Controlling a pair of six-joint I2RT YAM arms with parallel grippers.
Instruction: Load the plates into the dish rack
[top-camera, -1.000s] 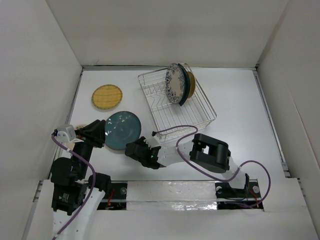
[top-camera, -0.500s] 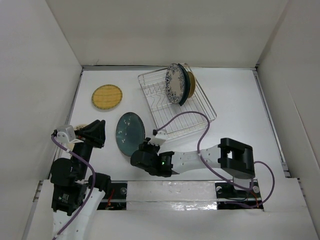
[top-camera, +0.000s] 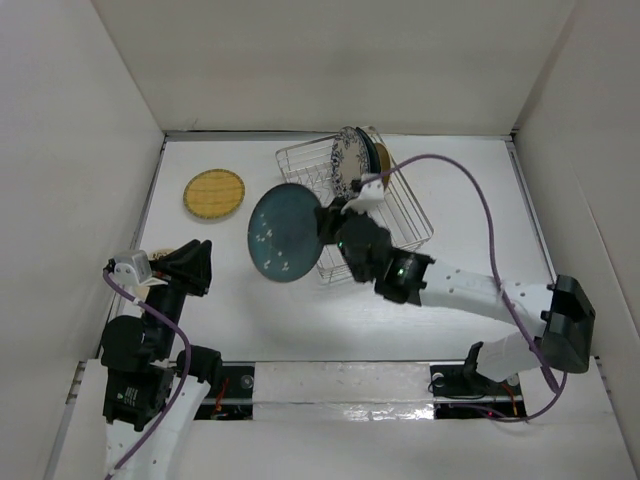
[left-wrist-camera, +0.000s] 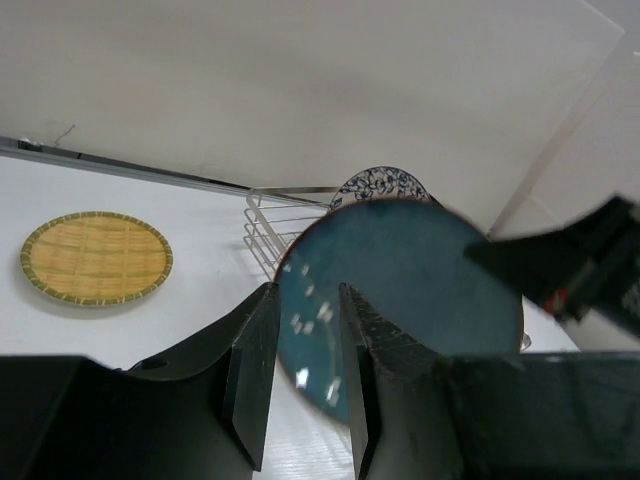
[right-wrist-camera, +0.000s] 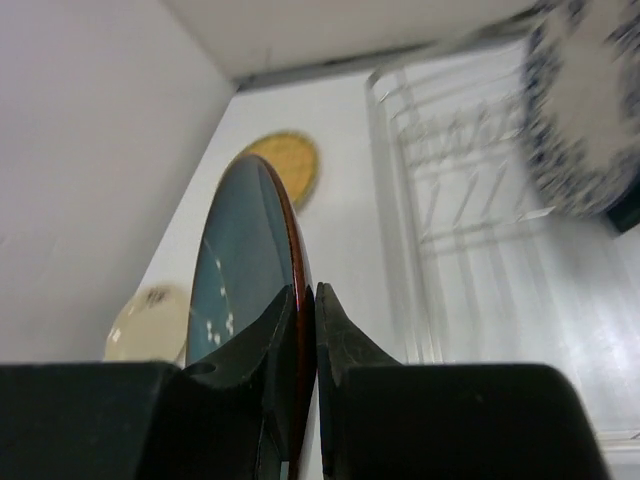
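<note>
The free slot (top-camera: 321, 172) (right-wrist-camera: 497, 190) beside the floral plate is outward and below, so my right gripper will next move outward, turn the teal plate parallel, lower it and let it go.
My right gripper (top-camera: 325, 228) is shut on the rim of a round dark teal plate (top-camera: 283, 232) and holds it upright in the air, just left of the silver wire dish rack (top-camera: 408, 212). In the right wrist view the fingers (right-wrist-camera: 306, 300) pinch the plate's edge (right-wrist-camera: 240, 270). A white plate with a blue floral rim (top-camera: 346, 166) stands in the rack's far end, with a dark teal plate (top-camera: 371, 172) and a yellow-brown one behind it. My left gripper (top-camera: 196, 266) is open and empty, high above the table at the left; the teal plate (left-wrist-camera: 420, 270) shows beyond its fingers.
A yellow-brown woven-look plate (top-camera: 214, 193) lies flat on the table at the far left, also in the left wrist view (left-wrist-camera: 95, 257). A small cream plate (right-wrist-camera: 150, 320) shows in the right wrist view, low at the left. White walls enclose the table.
The right arm has taken the teal plate from beside the left gripper, turned it upright and carried it up and back to the rack's left side. The left arm has stayed put.
</note>
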